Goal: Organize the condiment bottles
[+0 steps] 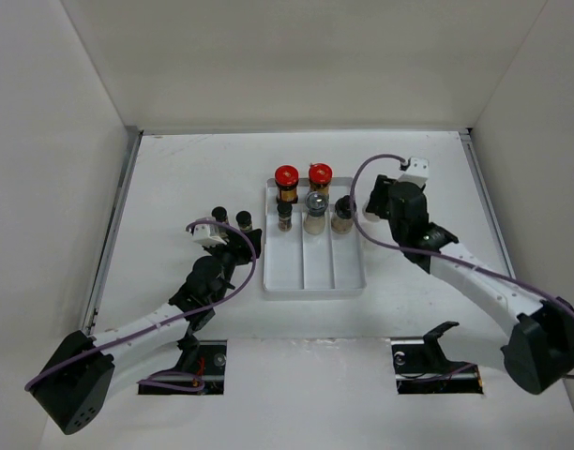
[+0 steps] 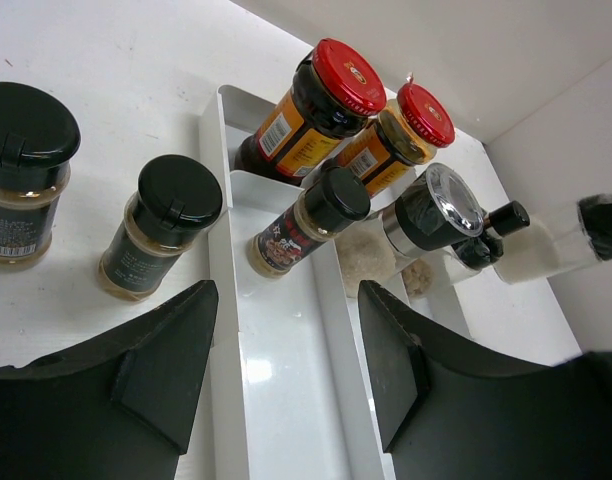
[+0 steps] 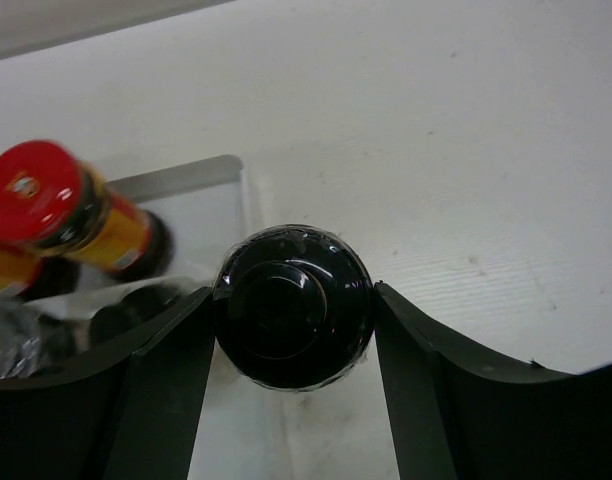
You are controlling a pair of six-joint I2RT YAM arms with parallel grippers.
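I need to move my right gripper left in the top view next, back and down to the tray's empty bottom before the beige-filled bottle (image 1: 345, 253) (image 3: 234, 425), and release there.
Two amber jars with red lids (image 1: 286, 178) (image 1: 320, 175) stand at the back of the white divided tray (image 1: 315, 272). In front of them stand a dark bottle (image 1: 284, 216), a silver-capped one (image 1: 315, 211) and a beige-filled one (image 1: 342, 214). Two black-capped bottles (image 1: 219, 216) (image 1: 243, 220) stand left of the tray. My right gripper (image 3: 292, 292) is shut on the black cap of a white-filled bottle (image 3: 291, 305) at the tray's right edge; that bottle also shows in the left wrist view (image 2: 541, 255). My left gripper (image 2: 286, 300) is open and empty just left of the tray.
White walls enclose the table on three sides. The right arm (image 1: 475, 277) reaches in from the right, the left arm (image 1: 156, 323) from the lower left. Two cut-outs (image 1: 198, 366) (image 1: 437, 366) lie at the near edge.
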